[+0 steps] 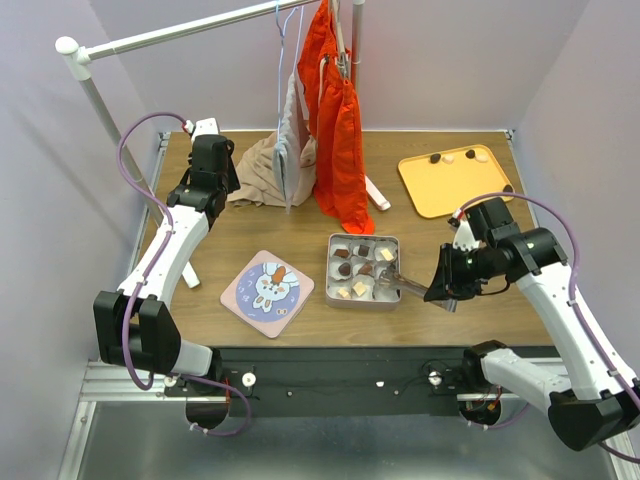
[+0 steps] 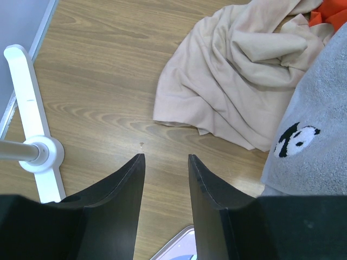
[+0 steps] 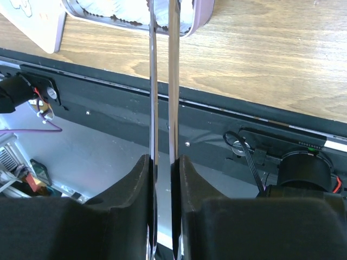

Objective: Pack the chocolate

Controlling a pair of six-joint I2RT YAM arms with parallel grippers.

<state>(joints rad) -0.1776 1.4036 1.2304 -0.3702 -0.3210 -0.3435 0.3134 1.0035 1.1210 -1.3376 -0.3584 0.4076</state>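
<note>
The tin's visible cups hold chocolate, so my right gripper will next rise clear of the tin, then lower the tongs (image 1: 405, 284) and release them on the bare tabletop beside it.
A grey tin (image 1: 331, 272) in the middle of the table holds several pieces of chocolate in paper cups, some dark (image 1: 345, 268), some cream (image 1: 386, 254). More chocolate pieces (image 1: 436, 158) lie on the orange tray (image 1: 450, 190) at the back right. My right gripper (image 1: 440, 290) is shut on metal tongs (image 1: 405, 284), whose tips reach into the tin's right side. In the right wrist view the tongs (image 3: 162, 81) run up from my right gripper (image 3: 162, 158) to the tin (image 3: 200, 13); their tips are cut off. My left gripper (image 1: 222, 180) (image 2: 166, 157) hangs open and holds nothing at the back left.
A lid with a rabbit picture (image 1: 267, 292) lies left of the tin. A beige cloth (image 1: 262, 170) (image 2: 238, 70) is heaped beside my left gripper. A grey panda towel (image 2: 314, 141) and an orange garment (image 1: 340, 130) hang from the rack. The rack's white foot (image 2: 32, 135) lies to the left.
</note>
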